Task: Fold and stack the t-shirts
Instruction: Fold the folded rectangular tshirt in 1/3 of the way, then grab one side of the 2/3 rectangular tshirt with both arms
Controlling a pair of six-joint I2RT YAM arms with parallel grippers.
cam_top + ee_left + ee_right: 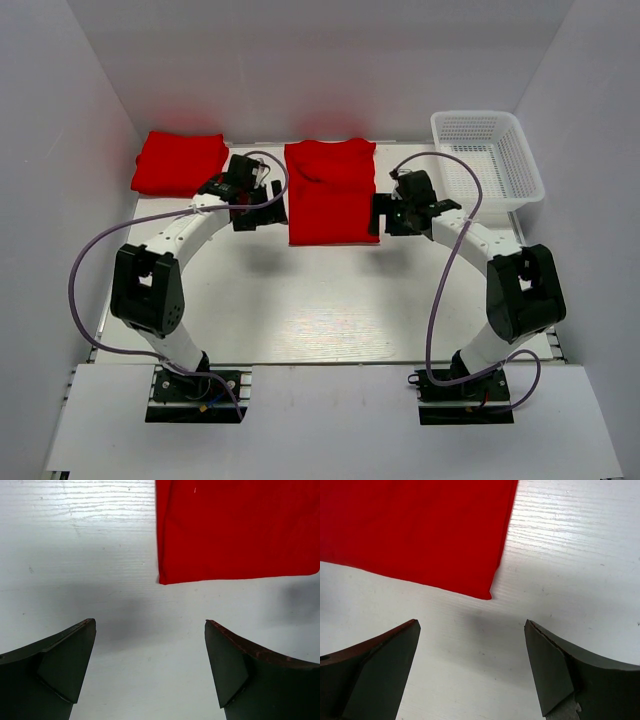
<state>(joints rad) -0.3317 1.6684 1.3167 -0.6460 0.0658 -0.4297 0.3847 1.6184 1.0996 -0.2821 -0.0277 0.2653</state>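
My left gripper needs to go down and toward the right in the top view next, onto the middle shirt's closest near corner (292, 242) (163, 581), because its open fingers are above bare table.
A partly folded red t-shirt (331, 192) lies flat at the table's far middle. A second folded red t-shirt (178, 163) lies at the far left. My left gripper (262, 213) is open and empty just left of the middle shirt; its near left corner shows in the left wrist view (235, 530). My right gripper (388, 217) is open and empty just right of that shirt; its near right corner shows in the right wrist view (415, 530). Both grippers hover over bare table, apart from the fabric.
A white plastic mesh basket (486, 158) stands at the far right, behind the right arm. White walls close in the table on the left, right and back. Purple cables loop from both arms.
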